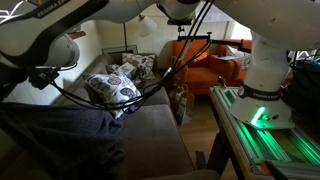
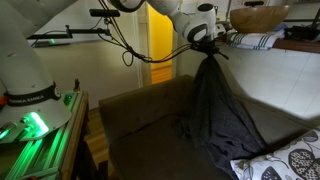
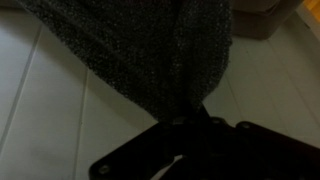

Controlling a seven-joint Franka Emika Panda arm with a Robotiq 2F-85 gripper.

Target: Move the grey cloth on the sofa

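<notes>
The cloth's lower end already rests on the seat. The cloth's top turns and lowers with my gripper toward the sofa's back by the white wall next for release.
The grey cloth [image 2: 215, 110] hangs in a long drape from my gripper [image 2: 208, 47], which is shut on its top end above the brown sofa [image 2: 135, 125]. The cloth's lower end still rests on the seat. In an exterior view the cloth [image 1: 55, 130] fills the lower left foreground, with the gripper [image 1: 38, 78] above it. In the wrist view the cloth [image 3: 150, 45] spreads away from the dark jaws [image 3: 190, 118], which pinch its gathered end.
Patterned black-and-white pillows [image 1: 115, 88] lie at the sofa's far end, and one [image 2: 285, 160] shows near the cloth. An orange armchair [image 1: 205, 62] stands beyond. The robot base [image 1: 265, 95] stands on a green-lit table [image 1: 270, 140]. A white wall runs behind the sofa.
</notes>
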